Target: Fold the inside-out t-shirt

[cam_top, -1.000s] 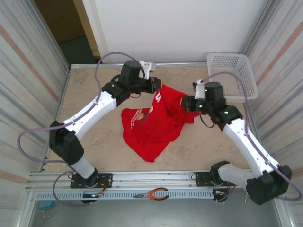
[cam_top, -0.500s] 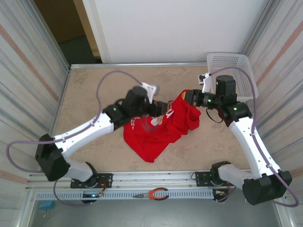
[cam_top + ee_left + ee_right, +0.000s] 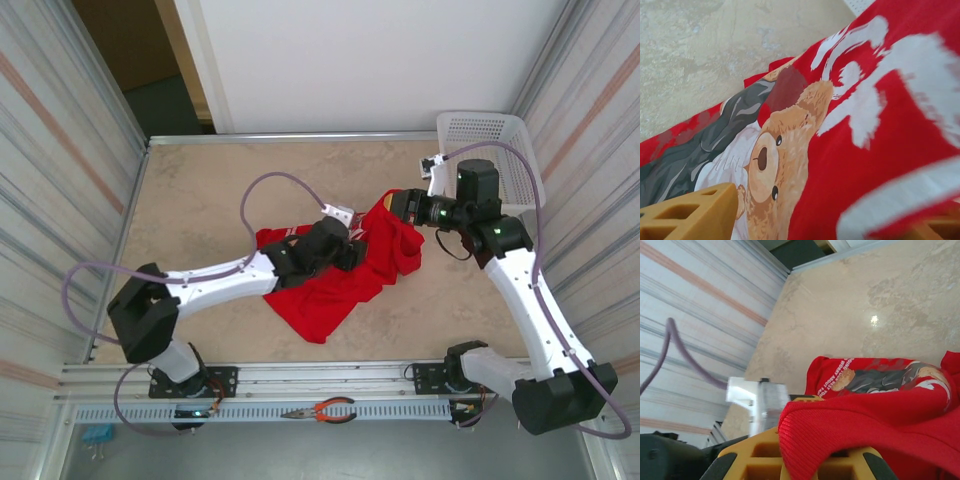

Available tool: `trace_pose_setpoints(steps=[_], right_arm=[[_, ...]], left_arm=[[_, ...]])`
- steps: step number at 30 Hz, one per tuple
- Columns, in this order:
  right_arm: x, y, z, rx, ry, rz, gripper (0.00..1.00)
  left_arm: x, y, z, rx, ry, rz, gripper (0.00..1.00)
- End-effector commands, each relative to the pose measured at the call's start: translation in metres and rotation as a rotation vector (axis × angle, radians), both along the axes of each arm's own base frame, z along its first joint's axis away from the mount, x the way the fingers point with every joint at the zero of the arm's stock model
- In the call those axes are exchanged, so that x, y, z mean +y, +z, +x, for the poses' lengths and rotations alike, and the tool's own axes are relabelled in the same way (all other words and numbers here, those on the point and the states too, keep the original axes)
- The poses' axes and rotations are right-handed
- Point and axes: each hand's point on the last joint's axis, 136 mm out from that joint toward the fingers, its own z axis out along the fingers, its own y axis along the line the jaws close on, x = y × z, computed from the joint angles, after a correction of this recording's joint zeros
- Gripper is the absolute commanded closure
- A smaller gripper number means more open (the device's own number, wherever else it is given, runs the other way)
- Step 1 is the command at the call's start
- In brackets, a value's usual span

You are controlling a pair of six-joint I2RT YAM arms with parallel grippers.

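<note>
My right gripper comes down toward the crumpled shirt next, before it releases the ribbed red edge. The rest of the cloth lies below the gripper.
The red t-shirt (image 3: pixel 325 285) lies crumpled mid-table, its bear print (image 3: pixel 775 155) and white lettering facing up. My left gripper (image 3: pixel 347 250) hovers low over the print, open; its yellow fingers (image 3: pixel 690 215) stand wide apart with cloth over the right one's tip and nothing clamped. My right gripper (image 3: pixel 397 205) is shut on the shirt's ribbed red edge (image 3: pixel 840 425) and holds the shirt's right side lifted off the table. That edge drapes over the right gripper's (image 3: pixel 805 460) yellow fingers.
A white mesh basket (image 3: pixel 490 150) stands in the back right corner. Pliers with orange handles (image 3: pixel 325 410) lie on the front rail. Striped walls close both sides. Bare beige tabletop (image 3: pixel 200 200) spreads left and behind the shirt.
My left gripper has opened, let go of the shirt and swung toward the near side, down over the print. The right gripper lifted its edge toward the back, then held still.
</note>
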Motion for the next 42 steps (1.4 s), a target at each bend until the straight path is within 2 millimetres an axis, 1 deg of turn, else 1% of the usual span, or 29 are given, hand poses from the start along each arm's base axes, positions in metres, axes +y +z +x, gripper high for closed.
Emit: trace_pose_setpoints(steps=[1, 4, 6, 9, 10, 11, 12, 14, 15, 16, 19, 22, 23, 25, 26, 27, 28, 29, 30, 33, 35, 36, 37, 38, 39, 41, 42], right_arm=[[-0.001, 0.019, -0.009, -0.033, 0.007, 0.038, 1.0], [0.0, 0.021, -0.011, -0.035, 0.011, 0.046, 1.0], [0.0, 0.022, -0.012, -0.035, 0.011, 0.05, 1.0], [-0.003, 0.024, -0.013, -0.043, 0.001, 0.05, 1.0], [-0.004, 0.024, -0.012, -0.046, -0.004, 0.051, 1.0], [-0.006, 0.024, -0.011, -0.047, -0.013, 0.047, 1.0], [-0.01, 0.021, -0.009, -0.044, -0.031, 0.041, 1.0], [-0.02, 0.012, -0.002, -0.028, -0.075, 0.031, 1.0], [-0.026, 0.006, 0.005, -0.014, -0.105, 0.026, 1.0], [-0.032, -0.003, 0.012, 0.004, -0.137, 0.02, 1.0], [-0.053, -0.04, 0.04, 0.078, -0.254, -0.016, 1.0], [-0.07, -0.085, 0.076, 0.16, -0.357, -0.071, 1.0], [-0.075, -0.105, 0.09, 0.196, -0.379, -0.098, 0.99], [-0.08, -0.135, 0.11, 0.272, -0.379, -0.143, 0.7], [-0.081, -0.145, 0.115, 0.307, -0.38, -0.165, 0.58], [-0.082, -0.147, 0.115, 0.32, -0.38, -0.171, 0.52], [-0.08, -0.144, 0.11, 0.315, -0.378, -0.169, 0.47], [-0.079, -0.138, 0.102, 0.298, -0.384, -0.172, 0.42], [-0.079, -0.132, 0.092, 0.288, -0.394, -0.183, 0.4], [-0.079, -0.11, 0.051, 0.254, -0.438, -0.207, 0.3], [-0.073, -0.097, 0.023, 0.232, -0.446, -0.187, 0.24], [-0.069, -0.094, 0.013, 0.228, -0.446, -0.179, 0.2], [-0.065, -0.094, 0.004, 0.233, -0.45, -0.176, 0.17], [-0.06, -0.09, -0.005, 0.218, -0.444, -0.161, 0.17], [-0.056, -0.089, -0.009, 0.218, -0.437, -0.15, 0.16], [-0.041, -0.09, -0.01, 0.2, -0.401, -0.136, 0.16], [-0.035, -0.09, -0.01, 0.189, -0.379, -0.141, 0.18]], left_arm=[[0.001, 0.01, 0.022, -0.043, 0.057, 0.005, 0.33], [-0.004, -0.001, 0.031, -0.015, 0.052, 0.007, 0.33], [-0.009, -0.012, 0.038, 0.012, 0.04, 0.021, 0.33], [-0.02, -0.026, 0.045, 0.046, -0.006, 0.019, 0.34], [-0.026, -0.026, 0.045, 0.051, -0.041, 0.001, 0.36], [-0.033, -0.024, 0.044, 0.057, -0.087, -0.028, 0.41], [-0.041, -0.019, 0.04, 0.067, -0.153, -0.076, 0.53], [-0.048, -0.004, 0.031, 0.08, -0.255, -0.177, 0.84], [-0.046, 0.006, 0.027, 0.091, -0.295, -0.224, 0.96], [-0.043, 0.015, 0.024, 0.1, -0.325, -0.262, 1.0], [-0.028, 0.047, 0.009, 0.148, -0.43, -0.427, 1.0], [-0.013, 0.081, -0.008, 0.193, -0.538, -0.564, 1.0], [-0.009, 0.092, -0.013, 0.194, -0.566, -0.594, 1.0], [-0.004, 0.11, -0.018, 0.191, -0.602, -0.638, 1.0], [-0.003, 0.118, -0.02, 0.193, -0.617, -0.657, 1.0], [-0.002, 0.123, -0.021, 0.195, -0.626, -0.665, 1.0], [-0.002, 0.128, -0.023, 0.2, -0.635, -0.672, 1.0], [-0.002, 0.13, -0.023, 0.202, -0.636, -0.671, 1.0], [-0.002, 0.131, -0.021, 0.207, -0.628, -0.669, 1.0], [-0.003, 0.13, -0.017, 0.222, -0.605, -0.662, 1.0], [-0.004, 0.13, -0.014, 0.22, -0.594, -0.662, 1.0], [-0.003, 0.13, -0.013, 0.221, -0.588, -0.662, 1.0], [-0.003, 0.129, -0.012, 0.222, -0.585, -0.662, 1.0], [-0.003, 0.129, -0.011, 0.223, -0.58, -0.661, 1.0], [-0.002, 0.13, -0.009, 0.223, -0.576, -0.662, 1.0], [-0.002, 0.13, -0.007, 0.225, -0.565, -0.664, 1.0], [-0.001, 0.131, -0.005, 0.224, -0.561, -0.667, 1.0]])
